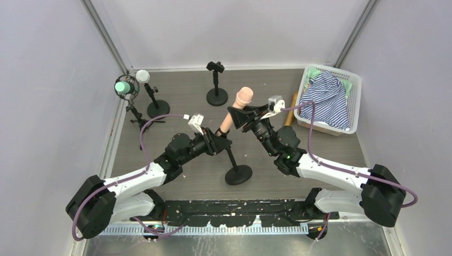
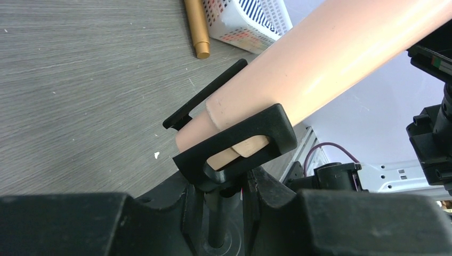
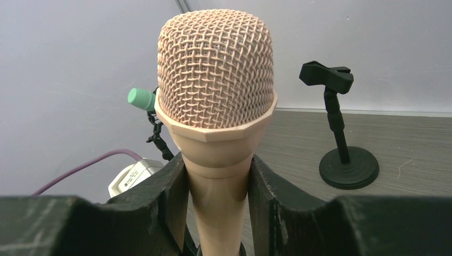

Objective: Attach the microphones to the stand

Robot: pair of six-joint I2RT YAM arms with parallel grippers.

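Note:
My right gripper next moves the peach-pink microphone's neck slightly up and back toward my base and then releases it, since the microphone's tail already sits in the black clip (image 1: 219, 133).
The peach-pink microphone (image 1: 241, 102) stands tilted over the table's middle, its mesh head (image 3: 216, 69) up. My right gripper (image 1: 238, 115) (image 3: 218, 181) is shut on its neck just below the head. Its tail end (image 2: 234, 152) sits inside the black clip (image 2: 240, 141) of the near stand (image 1: 237, 174). My left gripper (image 1: 218, 136) (image 2: 223, 185) is shut on that stand's post (image 2: 216, 218) right under the clip. The mint green microphone (image 1: 124, 86) (image 3: 141, 99) and the white microphone (image 1: 143, 76) sit on stands at the far left. The golden-brown microphone (image 1: 290, 110) (image 2: 197, 26) lies flat beside the basket.
An empty black stand (image 1: 216, 81) (image 3: 337, 133) with a round base is at the back centre. A white basket (image 1: 356, 85) (image 2: 240, 26) holding a striped cloth (image 1: 325, 93) is at the far right. Grey walls close in both sides.

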